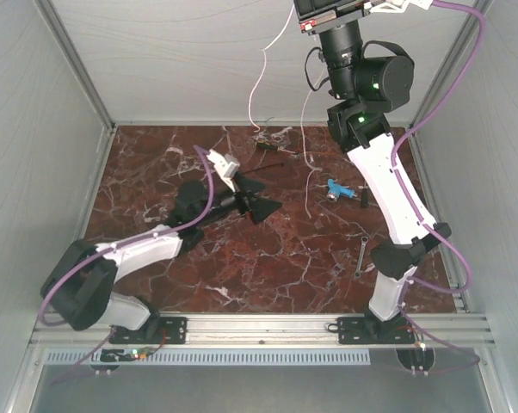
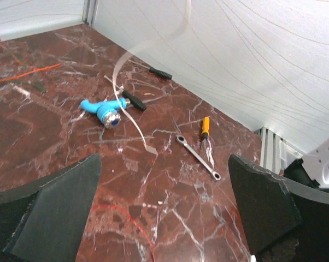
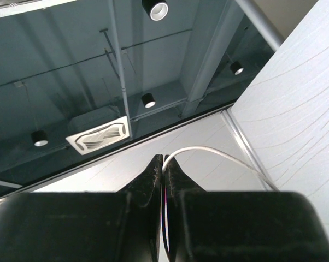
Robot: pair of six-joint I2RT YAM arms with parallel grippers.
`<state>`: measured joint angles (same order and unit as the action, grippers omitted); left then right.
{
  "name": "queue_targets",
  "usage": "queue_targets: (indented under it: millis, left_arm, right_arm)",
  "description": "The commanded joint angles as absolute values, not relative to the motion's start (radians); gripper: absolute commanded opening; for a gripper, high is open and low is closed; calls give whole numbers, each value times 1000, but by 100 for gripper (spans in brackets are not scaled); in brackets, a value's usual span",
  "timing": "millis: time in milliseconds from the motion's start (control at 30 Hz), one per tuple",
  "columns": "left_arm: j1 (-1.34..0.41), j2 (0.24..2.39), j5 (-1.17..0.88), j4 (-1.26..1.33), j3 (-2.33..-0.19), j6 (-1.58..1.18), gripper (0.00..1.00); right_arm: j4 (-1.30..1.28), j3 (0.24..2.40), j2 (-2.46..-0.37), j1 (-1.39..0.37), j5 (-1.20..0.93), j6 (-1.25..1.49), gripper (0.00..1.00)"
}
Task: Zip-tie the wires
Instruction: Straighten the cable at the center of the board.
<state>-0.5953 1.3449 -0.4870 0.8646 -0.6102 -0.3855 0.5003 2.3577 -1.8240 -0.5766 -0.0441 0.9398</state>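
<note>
The white wire's lower part (image 1: 308, 191) (image 2: 131, 120) hangs free beyond the fingers, so the robot's open left gripper should move onto it next, to the right in the top view.
The wires (image 1: 305, 146) hang as thin white and pale pink strands from the top of the top view down to the marble table's far side. My right gripper (image 3: 163, 158) is raised high and points at the ceiling. It is shut on the wires (image 3: 208, 150), with a white strand looping out of the fingertips and a pink one between the jaws. In the top view only its wrist (image 1: 345, 52) shows. My left gripper (image 1: 261, 196) is open and empty, low over the table's middle. In the left wrist view (image 2: 164, 161) a red strand (image 2: 126, 218) lies on the table between its fingers.
A blue tool (image 1: 338, 189) lies right of centre and also shows in the left wrist view (image 2: 101, 109). Near it are a wrench (image 2: 197, 155), an orange-handled screwdriver (image 2: 205, 126) and black-handled screwdrivers (image 2: 134, 101). White panel walls enclose the table (image 1: 268, 267).
</note>
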Motion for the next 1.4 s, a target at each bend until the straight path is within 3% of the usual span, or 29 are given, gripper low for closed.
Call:
queue_targets:
  millis: [0,100,233,300,333,367,400,600,833,1000,1100,1367]
  left_arm:
    - [-668,1454,-385,972,-753,-324,100]
    - [-699,1568,-275,906,-849,-317,98]
    - [-715,1689,-323,904,-924,-339,94]
    - [-729,1726,-351,927,-926,-347,84]
    - [-731,1741,-378,939,-925,-359,56]
    - [-732,1753,-399,951,-918,-373,21]
    - [-732,1759,-407,969,-904,-388,0]
    - [-730,1695,-339,1092,-761,-438,0]
    - [-728,1492,-195,726,-745,-301,0]
    - [-680,1316,-81,361,-783,-199,0]
    - [-589,1236,-36,139,-820,-167,0]
    - [-396,1065,111,-216,-911,6,0]
  right_arm:
    - [500,2340,-1766,-611,-76,982,0]
    - [499,2334,-1750,-636,-84,981,0]
    - [499,2325,-1726,-668,-89,963,0]
    - [497,2318,-1711,-673,-90,956,0]
    - [498,2311,-1703,-674,-89,950,0]
    - [500,2306,-1696,-675,-88,944,0]
    - [502,2296,-1687,-675,-86,938,0]
    - [517,2214,-1622,-675,-64,874,0]
    - [448,2084,-1517,-662,-31,778,0]
    - [284,2000,-1449,-560,-107,853,0]
    - [246,1907,-1412,-419,-249,992,0]
    - [316,1788,-1489,-148,-922,1391,0]
